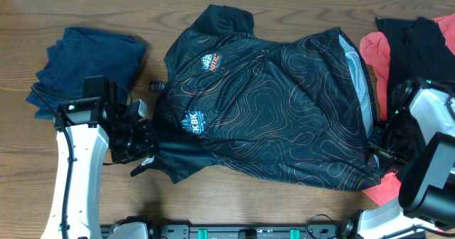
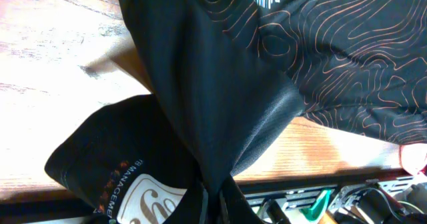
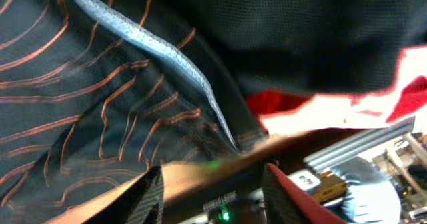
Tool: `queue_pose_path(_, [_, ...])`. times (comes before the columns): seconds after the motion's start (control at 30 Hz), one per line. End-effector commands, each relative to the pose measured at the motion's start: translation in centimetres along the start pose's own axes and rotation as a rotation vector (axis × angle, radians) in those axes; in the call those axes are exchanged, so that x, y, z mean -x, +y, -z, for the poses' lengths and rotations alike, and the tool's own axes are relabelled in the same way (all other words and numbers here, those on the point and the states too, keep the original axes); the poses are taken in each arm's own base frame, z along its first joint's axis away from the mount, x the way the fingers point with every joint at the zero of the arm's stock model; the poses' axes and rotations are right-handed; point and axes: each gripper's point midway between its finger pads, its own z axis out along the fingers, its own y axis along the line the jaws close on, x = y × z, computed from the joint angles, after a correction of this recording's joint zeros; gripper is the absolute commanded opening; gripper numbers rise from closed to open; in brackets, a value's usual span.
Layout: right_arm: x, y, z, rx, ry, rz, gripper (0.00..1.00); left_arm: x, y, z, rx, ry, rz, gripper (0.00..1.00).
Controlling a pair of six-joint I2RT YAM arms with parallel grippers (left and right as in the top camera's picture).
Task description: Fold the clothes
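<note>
The jersey's edge by the red garment lies just below my right gripper. I should next lower its already spread fingers astride the pale strip's near end (image 1: 375, 160) (image 3: 229, 137) and close.
A black jersey (image 1: 277, 104) with orange contour lines lies spread flat on the table's middle. My left gripper (image 1: 144, 145) is shut on the jersey's lower left sleeve. In the left wrist view the black sleeve cloth (image 2: 200, 117) bunches down into the jaws (image 2: 208, 207). My right gripper (image 1: 378, 146) is at the jersey's right edge. In the right wrist view its fingers (image 3: 213, 192) are spread apart, with bare table between them and the jersey's hem (image 3: 100, 97) just ahead; the view is blurred.
Folded blue clothes (image 1: 85, 61) lie at the back left. A red garment (image 1: 377, 50) and black garments (image 1: 419, 43) are piled at the right, under the right arm. A small black object (image 1: 156, 86) lies by the jersey's left side. The table's front edge is close.
</note>
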Motion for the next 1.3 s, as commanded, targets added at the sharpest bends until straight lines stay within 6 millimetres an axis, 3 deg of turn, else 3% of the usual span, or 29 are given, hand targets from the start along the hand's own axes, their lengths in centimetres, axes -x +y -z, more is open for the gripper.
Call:
queue_pose_path(0.0, [-0.2,-0.2,-1.1,-0.019,0.003,-0.003,0.50,0.1,0.3,0.0,0.013,0.000,0.017,0.06])
queue_pose_path(0.17, [-0.1,-0.1,-1.4,-0.015,-0.005,-0.005,0.49,0.1,0.3,0.0,0.013,0.000,0.017,0.07])
queue_pose_path(0.23, [-0.1,-0.1,-1.6,-0.015,-0.003,-0.005,0.42,0.2,0.3,0.0,0.012,-0.001,0.017,0.07])
queue_pose_path(0.43, [-0.3,0.1,-2.0,-0.002,0.004,-0.005,0.01,0.2,0.3,0.0,0.012,-0.002,0.017,0.07])
queue_pose_path(0.9, [-1.7,1.9,-1.2,0.107,0.076,0.005,0.01,0.3,0.2,0.2,0.011,-0.010,0.014,0.06])
queue_pose_path(1.0, [-1.3,3.1,0.5,0.189,0.070,0.057,0.01,1.0,-0.4,1.4,0.006,-0.052,-0.003,0.06])
queue_pose_path(1.1, [-0.7,5.3,3.9,0.338,0.023,0.140,0.01,2.0,-1.3,3.4,-0.003,-0.125,-0.031,0.06])
queue_pose_path(1.27, [1.0,7.2,12.0,0.522,-0.179,0.233,0.01,4.5,-3.2,9.1,-0.026,-0.322,-0.083,0.06])
